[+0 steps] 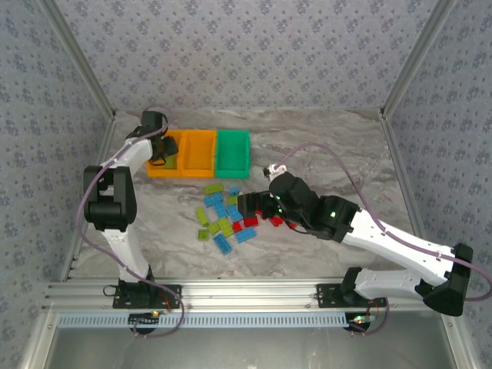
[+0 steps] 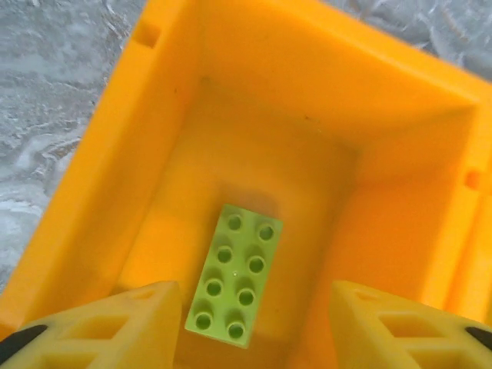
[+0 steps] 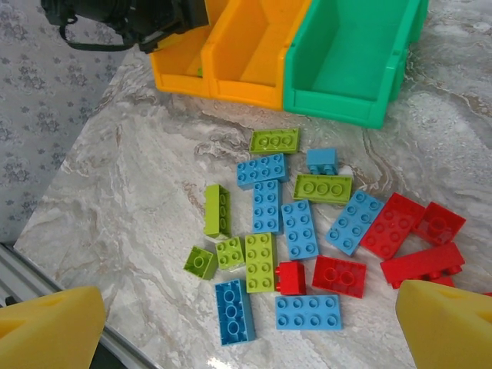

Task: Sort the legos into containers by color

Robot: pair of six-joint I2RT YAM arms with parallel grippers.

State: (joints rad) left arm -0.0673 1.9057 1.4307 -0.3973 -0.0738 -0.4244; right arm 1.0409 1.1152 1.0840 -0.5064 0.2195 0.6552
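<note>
The left gripper draws back from the orange container and goes down around the side-lying lime green lego [image 1: 201, 216] next, as that lies below it and nearer my base.
My left gripper [image 2: 255, 298] hangs open over the leftmost orange container [image 2: 307, 84]. A lime green lego [image 2: 233, 275] lies studs up inside that container, between the two yellow fingers and touching neither. From above, the left gripper [image 1: 161, 150] sits over the same orange container [image 1: 163, 172]. The other legos [image 1: 223, 219], red, blue and lime green, lie scattered on the table in front of the containers. My right gripper [image 3: 246, 307] is open above this pile [image 3: 307, 231] with nothing between its fingers. The middle orange container [image 3: 254, 54] and the green container [image 3: 346, 61] look empty.
The three containers stand side by side at the back of the marble table [image 1: 323, 154]. The red legos [image 3: 407, 231] lie at the right of the pile. An aluminium rail [image 1: 246, 292] runs along the near edge.
</note>
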